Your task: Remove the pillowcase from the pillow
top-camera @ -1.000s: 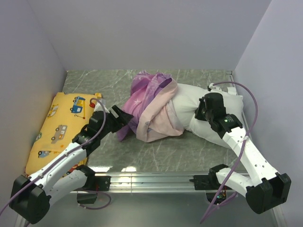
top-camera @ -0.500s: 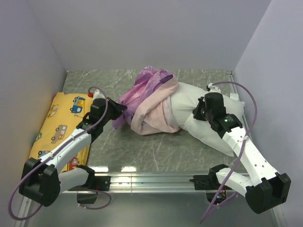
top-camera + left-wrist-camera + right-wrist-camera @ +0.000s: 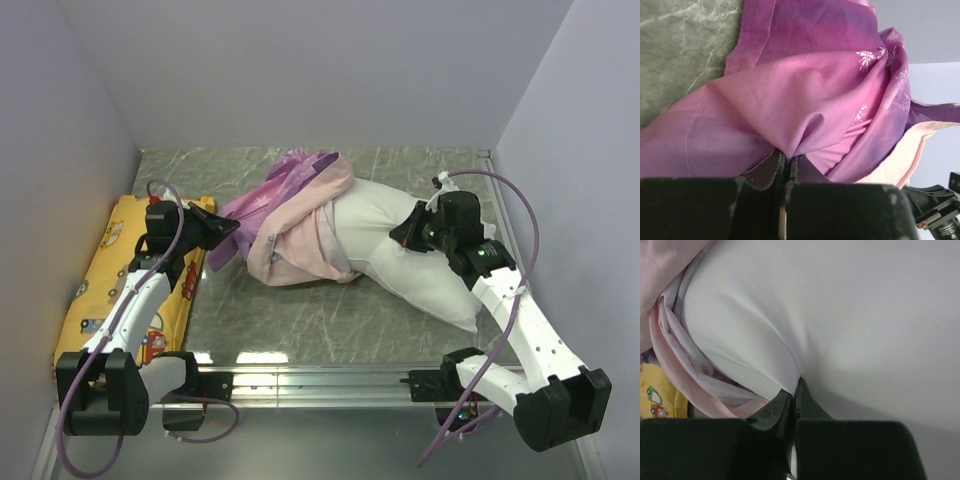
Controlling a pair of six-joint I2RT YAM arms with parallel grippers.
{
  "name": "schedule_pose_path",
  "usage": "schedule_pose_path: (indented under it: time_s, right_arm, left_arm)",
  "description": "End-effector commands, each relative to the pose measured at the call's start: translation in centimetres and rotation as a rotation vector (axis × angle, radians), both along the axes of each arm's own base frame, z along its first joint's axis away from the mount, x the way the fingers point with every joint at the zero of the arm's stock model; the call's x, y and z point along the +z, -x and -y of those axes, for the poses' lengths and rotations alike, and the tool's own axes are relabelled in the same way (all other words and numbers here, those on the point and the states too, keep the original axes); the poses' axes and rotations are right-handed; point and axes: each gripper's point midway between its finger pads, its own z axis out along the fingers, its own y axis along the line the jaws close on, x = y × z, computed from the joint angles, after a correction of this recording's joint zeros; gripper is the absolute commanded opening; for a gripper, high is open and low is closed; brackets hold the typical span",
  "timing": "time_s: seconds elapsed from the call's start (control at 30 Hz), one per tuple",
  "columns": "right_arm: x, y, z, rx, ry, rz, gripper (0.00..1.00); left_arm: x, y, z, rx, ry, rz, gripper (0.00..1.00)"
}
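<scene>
I should lift my left gripper next and then release the fold of the purple pillowcase, because the pillowcase still covers part of the white pillow and I'm holding it only at the end far from the pillow.
The purple-pink pillowcase (image 3: 285, 215) is bunched round the left end of the white pillow (image 3: 415, 265), its pale pink inside turned outward. My left gripper (image 3: 222, 237) is shut on a fold of the pillowcase (image 3: 805, 100) at its left edge, the cloth stretched toward it. The right gripper (image 3: 408, 232) is shut on a pinch of the pillow's white fabric (image 3: 840, 315) near its middle. In the right wrist view the rolled pink hem (image 3: 680, 370) lies to the left of the jaws.
A yellow vehicle-print cushion (image 3: 105, 275) lies along the left wall, under my left arm. The walls enclose the green marbled table (image 3: 300, 320) on three sides. A metal rail (image 3: 320, 380) runs along the near edge.
My left gripper closed on the pillowcase and pulled left toward the yellow cushion, drawing cloth and pillow leftward. The right gripper kept its pinch on the pillow and shifted slightly left.
</scene>
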Motion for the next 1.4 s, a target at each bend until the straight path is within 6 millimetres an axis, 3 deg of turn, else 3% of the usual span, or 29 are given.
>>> schedule_pose_path:
  time_s: [0.0, 0.03, 0.1, 0.13, 0.17, 0.2, 0.23, 0.27, 0.3, 0.33, 0.53, 0.67, 0.8, 0.9, 0.93, 1.0, 1.03, 1.1, 1.13, 1.2, 1.23, 1.3, 1.33, 1.37]
  right_arm:
    - [1.4, -1.8, 7.7, -0.298, 0.18, 0.075, 0.05]
    - [2.0, -1.7, 6.9, -0.266, 0.185, 0.095, 0.23]
    - [3.4, -0.6, 4.1, -0.186, 0.223, 0.16, 0.44]
    - [4.1, -0.1, 2.9, -0.148, 0.241, 0.205, 0.62]
    - [5.0, 0.6, 2.3, -0.131, 0.248, 0.247, 0.67]
    - [5.4, 1.6, 0.4, -0.066, 0.26, 0.281, 0.7]
    - [5.4, 2.0, 0.1, -0.052, 0.288, 0.3, 0.75]
    - [5.4, 2.6, -0.5, -0.022, 0.304, 0.314, 0.76]
    - [5.2, 3.9, -2.6, 0.063, 0.316, 0.335, 0.77]
    - [4.7, 4.1, -2.3, 0.045, 0.366, 0.341, 0.81]
    - [0.7, 7.2, -6.7, 0.173, 0.604, 0.333, 0.89]
    - [-4.1, 6.4, -7.1, 0.136, 0.845, 0.267, 0.92]
    - [-7.2, 5.1, -6.3, 0.059, 1.001, 0.234, 0.96]
    - [-7.7, 3.2, -5.5, -0.029, 1.053, 0.209, 0.87]
    - [-7.3, 2.6, -5.6, -0.037, 1.052, 0.208, 0.66]
    - [-6.1, 2.2, -5.2, -0.06, 1.045, 0.214, 0.13]
    - [-4.7, 2.0, -5.6, -0.066, 1.018, 0.228, 0.0]
    - [-1.7, 2.8, -5.0, -0.049, 0.985, 0.236, 0.0]
    - [1.2, 2.9, -5.6, -0.058, 0.91, 0.258, 0.0]
    - [5.7, 4.3, -4.7, -0.038, 0.808, 0.286, 0.0]
    - [9.7, 5.0, -4.9, -0.026, 0.663, 0.321, 0.0]
    - [13.2, 5.4, -4.4, -0.016, 0.562, 0.364, 0.0]
    - [15.1, 4.7, -3.0, -0.06, 0.521, 0.371, 0.0]
    - [15.5, 4.4, -2.6, -0.051, 0.483, 0.359, 0.0]
  left_arm:
    - [-0.7, -2.5, -7.3, 0.335, -0.223, 0.052, 0.0]
    - [-0.5, -2.4, -6.7, 0.32, -0.219, 0.058, 0.01]
    - [-0.6, -2.3, -5.6, 0.308, -0.22, 0.061, 0.0]
    - [-0.6, -2.2, -5.2, 0.301, -0.215, 0.063, 0.0]
    - [-0.5, -2.1, -4.9, 0.296, -0.211, 0.064, 0.01]
    - [-0.2, -2.2, -4.3, 0.279, -0.21, 0.072, 0.0]
    - [-0.2, -2.2, -4.1, 0.28, -0.216, 0.072, 0.01]
    - [-0.2, -2.1, -4.0, 0.277, -0.221, 0.069, 0.0]
    - [-0.2, -2.0, -3.5, 0.265, -0.221, 0.07, 0.0]
    - [-0.1, -2.1, -3.4, 0.263, -0.221, 0.072, 0.01]
    - [0.0, -2.0, -2.7, 0.245, -0.221, 0.071, 0.0]
    - [0.7, -2.1, -2.7, 0.242, -0.235, 0.08, 0.0]
    - [1.5, -1.9, -2.7, 0.233, -0.251, 0.092, 0.01]
    - [2.4, -1.9, -2.5, 0.216, -0.257, 0.106, 0.0]
    - [3.0, -1.8, -2.4, 0.21, -0.259, 0.116, 0.0]
    - [4.5, -1.7, -2.4, 0.193, -0.281, 0.142, 0.0]
    - [5.4, -1.5, -2.5, 0.189, -0.294, 0.157, 0.0]
    - [7.3, -1.3, -2.6, 0.17, -0.341, 0.18, 0.0]
    - [8.3, -1.0, -2.8, 0.166, -0.373, 0.198, 0.0]
    - [11.3, -0.6, -2.9, 0.165, -0.397, 0.237, 0.01]
    - [13.8, -0.6, -3.1, 0.181, -0.416, 0.287, 0.0]
    - [15.3, -0.3, -2.7, 0.168, -0.432, 0.304, 0.0]
    - [15.3, -0.8, -2.4, 0.153, -0.44, 0.291, 0.0]
    - [16.8, -1.0, -2.1, 0.142, -0.438, 0.315, 0.01]
